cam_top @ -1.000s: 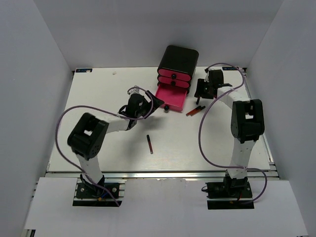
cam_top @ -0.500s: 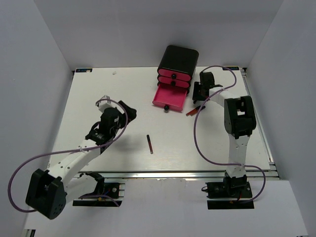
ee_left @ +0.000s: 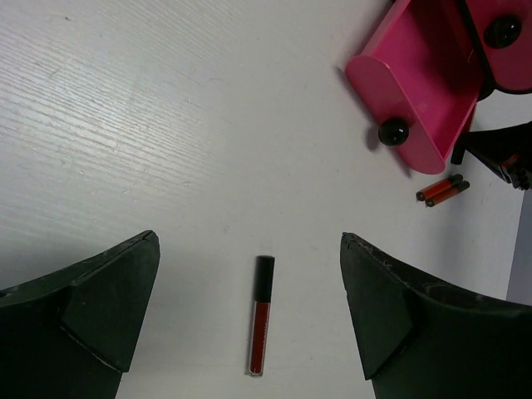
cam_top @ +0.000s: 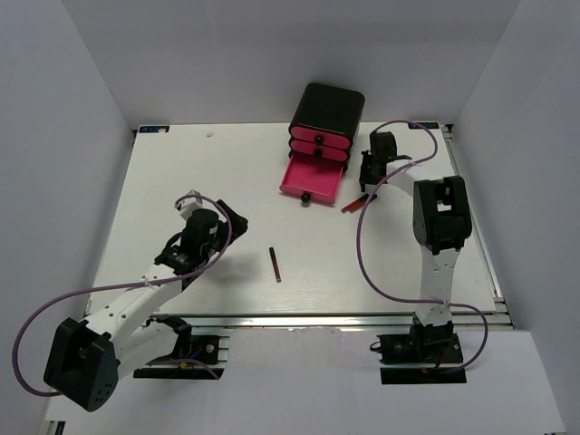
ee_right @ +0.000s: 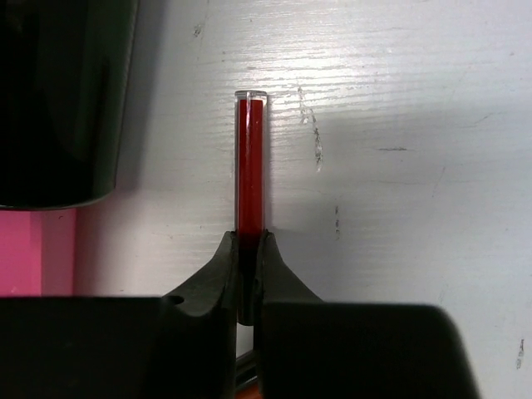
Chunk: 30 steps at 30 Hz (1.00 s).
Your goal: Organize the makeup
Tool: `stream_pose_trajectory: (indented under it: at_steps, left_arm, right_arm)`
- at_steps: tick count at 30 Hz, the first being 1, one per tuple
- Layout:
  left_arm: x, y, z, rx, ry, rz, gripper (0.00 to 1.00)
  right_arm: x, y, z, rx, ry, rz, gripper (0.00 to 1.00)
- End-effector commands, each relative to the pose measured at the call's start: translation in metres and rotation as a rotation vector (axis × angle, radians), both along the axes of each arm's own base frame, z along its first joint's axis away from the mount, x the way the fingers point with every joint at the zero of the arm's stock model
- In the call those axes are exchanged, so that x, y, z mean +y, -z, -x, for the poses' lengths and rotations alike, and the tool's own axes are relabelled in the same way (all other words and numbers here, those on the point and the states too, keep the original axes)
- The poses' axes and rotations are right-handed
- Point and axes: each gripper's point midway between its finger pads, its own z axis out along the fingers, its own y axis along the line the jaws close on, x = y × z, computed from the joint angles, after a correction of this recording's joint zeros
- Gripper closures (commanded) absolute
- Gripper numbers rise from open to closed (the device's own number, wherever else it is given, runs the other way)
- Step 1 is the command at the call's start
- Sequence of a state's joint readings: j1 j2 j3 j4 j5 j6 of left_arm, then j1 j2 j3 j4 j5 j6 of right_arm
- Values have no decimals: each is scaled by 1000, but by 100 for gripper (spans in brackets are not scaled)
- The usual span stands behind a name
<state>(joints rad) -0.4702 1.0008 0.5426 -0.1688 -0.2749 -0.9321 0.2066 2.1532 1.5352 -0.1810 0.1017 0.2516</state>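
My left gripper is open, and the lone makeup stick's black cap is below it and to its right in the top view. My left gripper will move across and down onto that cap next.
The right wrist view shows my right gripper (ee_right: 249, 243) shut on the near end of a clear red makeup stick (ee_right: 250, 166), which lies on the white table beside the black box (ee_right: 58, 100). From above, that gripper (cam_top: 367, 181) hangs just right of the open pink drawer (cam_top: 313, 178), with red-and-black sticks (cam_top: 356, 203) at its tip. My left gripper (ee_left: 249, 239) is open and holds nothing; it hovers over another dark red stick with a black cap (ee_left: 261, 314). That stick (cam_top: 275, 265) lies alone mid-table, right of the left gripper (cam_top: 231, 220).
A black box with pink drawers (cam_top: 324, 118) stands at the back centre, its bottom drawer (ee_left: 424, 91) pulled out. Two orange-red sticks (ee_left: 442, 190) lie side by side to the right of that drawer. White walls enclose the table.
My left arm has drawn back from the open drawer toward the near left. The right gripper has lowered beside the drawer and closed on the red stick.
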Motion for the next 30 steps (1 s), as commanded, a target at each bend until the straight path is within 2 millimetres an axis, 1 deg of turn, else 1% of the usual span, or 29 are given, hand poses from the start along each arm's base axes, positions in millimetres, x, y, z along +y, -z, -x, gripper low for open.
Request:
stream_pose_trajectory:
  at_steps: [1,5,6,7,8,9,10,11,13,14,15,16,17,18,19,20,21,23,24,26,27,28,29,30]
  left_arm:
    - [-6,11,5,30,35,16,2]
    - [-14,28,10,78,70,35,2]
    - [-20,28,10,79,90,61,2]
    - [-23,34,11,94,97,69,2]
    - [-26,37,10,89,108,88,2]
    - [-30,39,10,94,114,105,2]
    - [-34,46,12,119,130,115,2]
    - [-38,45,9,107,140,129,2]
    - [-44,49,10,127,162,144,2]
    - [-46,56,11,148,169,141,2]
    - [-48,56,9,148,177,143,2]
    - [-49,58,9,154,180,145,2]
    - [-51,62,9,167,188,146,2]
    - [-51,65,9,172,186,144,2]
    - [-51,67,9,178,186,145,2]
    - [-56,68,11,187,209,161,2]
    - [-57,73,13,203,211,159,2]
    - [-59,75,13,210,218,158,2]
    - [-59,79,13,219,220,153,2]
    - [-62,79,12,222,232,148,2]
    - [-62,81,13,230,237,138,2]
    - [-64,80,11,227,240,138,2]
    - [-64,80,11,231,242,139,2]
    - [-66,81,11,233,249,138,2]
  right_arm:
    - [-7,4,9,25,8,-6,100]
    - [-7,-15,4,-3,3,-100,100]
    - [-4,-31,0,-24,-6,-166,100]
    - [-4,-40,-2,-41,-12,-185,100]
    - [-4,-55,-5,-71,-20,-199,100]
    - [-3,-66,-8,-97,-36,-226,100]
    - [-3,-74,-8,-116,-47,-242,100]
    - [-3,-90,-8,-152,-57,-254,100]
    - [-1,-98,-4,-171,-95,-266,100]
    - [1,-110,0,-192,-115,-268,100]
    - [8,-116,7,-196,-159,-294,100]
    - [11,-110,16,-188,-192,-302,100]
    - [14,-127,23,-236,-242,-298,100]
    - [25,-133,36,-255,-322,-334,100]
    - [30,-119,56,-231,-374,-342,100]
    - [34,-143,59,-346,-467,-304,100]
    - [48,-149,74,-376,-576,-314,100]
    - [59,-153,97,-448,-736,-249,100]
    - [70,-153,108,-501,-872,-188,100]
    - [79,-156,120,-548,-989,-116,100]
    - [88,-153,127,-574,-1079,-56,100]
    - [93,-154,128,-594,-1116,-26,100]
    - [98,-156,124,-621,-1146,10,100]
    - [106,-154,122,-629,-1169,50,100]
